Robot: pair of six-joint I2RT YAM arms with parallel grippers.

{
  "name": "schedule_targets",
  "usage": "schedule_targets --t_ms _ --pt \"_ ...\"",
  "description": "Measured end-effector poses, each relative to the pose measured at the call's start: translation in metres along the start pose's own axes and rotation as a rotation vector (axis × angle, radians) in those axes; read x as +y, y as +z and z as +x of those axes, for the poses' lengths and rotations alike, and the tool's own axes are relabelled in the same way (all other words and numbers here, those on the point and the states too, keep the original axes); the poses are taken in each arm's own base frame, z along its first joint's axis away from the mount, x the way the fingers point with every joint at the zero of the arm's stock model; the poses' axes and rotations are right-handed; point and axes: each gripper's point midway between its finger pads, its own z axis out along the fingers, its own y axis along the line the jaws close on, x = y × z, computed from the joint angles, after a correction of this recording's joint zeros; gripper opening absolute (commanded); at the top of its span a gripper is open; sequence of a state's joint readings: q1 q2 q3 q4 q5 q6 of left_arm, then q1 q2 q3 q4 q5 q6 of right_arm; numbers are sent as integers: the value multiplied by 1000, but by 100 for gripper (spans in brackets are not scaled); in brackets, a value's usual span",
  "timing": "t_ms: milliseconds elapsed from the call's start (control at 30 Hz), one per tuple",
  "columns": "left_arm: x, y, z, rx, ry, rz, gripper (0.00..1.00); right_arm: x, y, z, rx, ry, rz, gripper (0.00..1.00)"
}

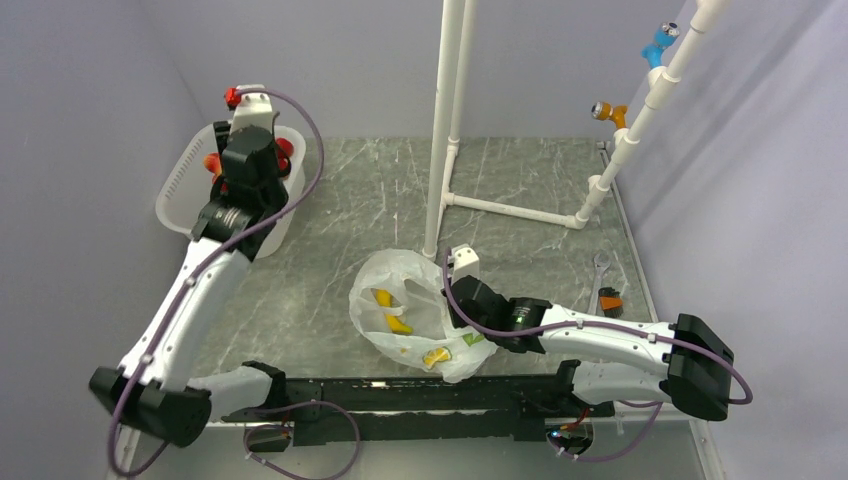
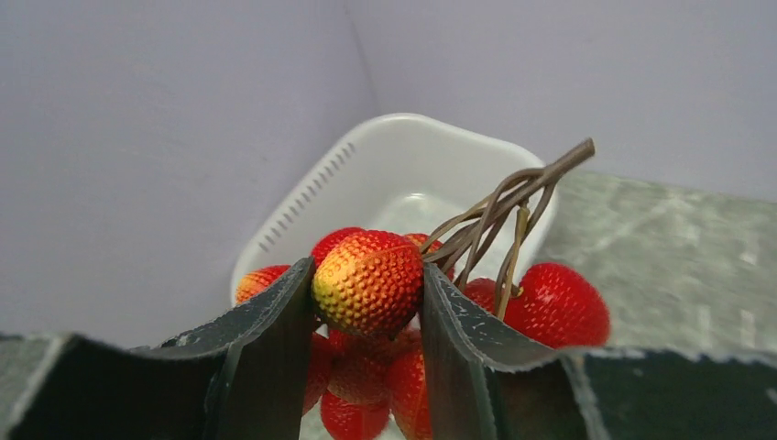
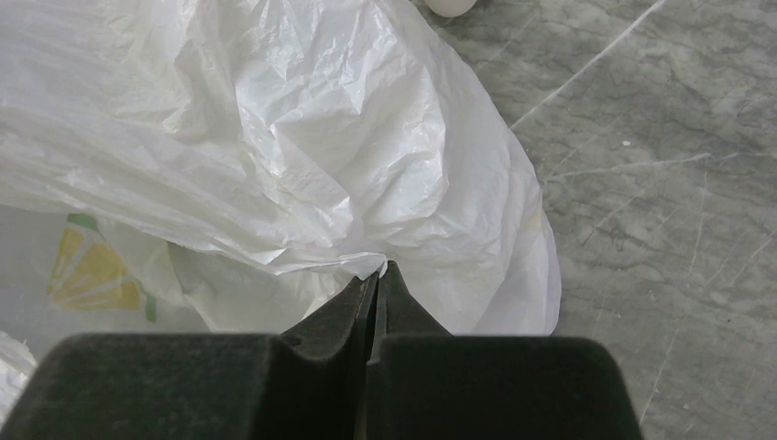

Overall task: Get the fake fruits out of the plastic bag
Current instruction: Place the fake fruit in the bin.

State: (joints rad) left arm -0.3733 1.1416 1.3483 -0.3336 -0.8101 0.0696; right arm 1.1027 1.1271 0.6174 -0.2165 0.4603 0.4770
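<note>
I need to tilt my left gripper's fingers down and lower the hanging cluster past the tub's rim before I let go of it inside the open white tub.
My left gripper is shut on one ball of the cluster of small red balls and holds it above the white perforated tub. In the top view this gripper is over the tub at the back left. My right gripper is shut on a fold of the plastic bag. The bag lies open at the front middle, with my right gripper at its right rim. Yellow shapes show inside; I cannot tell banana from print. The larger red fruit is not discernible.
A white pipe frame stands behind the bag, with a base pipe and a slanted pipe carrying blue and orange clips. A wrench and a small orange-black item lie at the right. Grey walls close both sides.
</note>
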Motion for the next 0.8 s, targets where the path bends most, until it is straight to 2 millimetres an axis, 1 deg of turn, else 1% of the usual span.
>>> schedule_targets --t_ms 33,100,200,233,300,367,400,467,500,533,600,667,800 --pt "3 12 1 0 10 -31 0 0 0 1 6 0 -1 0" --pt "7 38 14 31 31 -84 0 1 -2 2 20 0 -6 0" --pt "10 77 45 124 37 -97 0 3 -5 -4 24 5 -8 0" --pt "17 91 60 170 23 -105 0 4 -6 -6 22 5 -8 0" --pt "28 107 80 230 -8 -113 0 5 -8 -11 19 7 -7 0" --pt "38 119 97 276 -47 -106 0 7 -9 -16 16 7 -8 0" --pt "41 122 102 289 -62 -101 0 8 -9 -18 15 7 -8 0" --pt "41 130 114 321 -103 -80 0 10 -8 -22 16 5 -8 0" --pt "37 134 119 342 -117 -61 0 10 -8 -23 18 3 -6 0" --pt "39 139 125 360 -130 -60 0 11 -8 -24 22 -1 -5 0" --pt "35 153 141 408 -148 -42 0 13 -6 -27 29 -5 -3 0" --pt "28 167 165 470 -160 -22 0 16 -5 -29 35 -6 -6 0" --pt "10 179 213 606 -162 38 0 22 -3 -32 44 -3 -16 0"
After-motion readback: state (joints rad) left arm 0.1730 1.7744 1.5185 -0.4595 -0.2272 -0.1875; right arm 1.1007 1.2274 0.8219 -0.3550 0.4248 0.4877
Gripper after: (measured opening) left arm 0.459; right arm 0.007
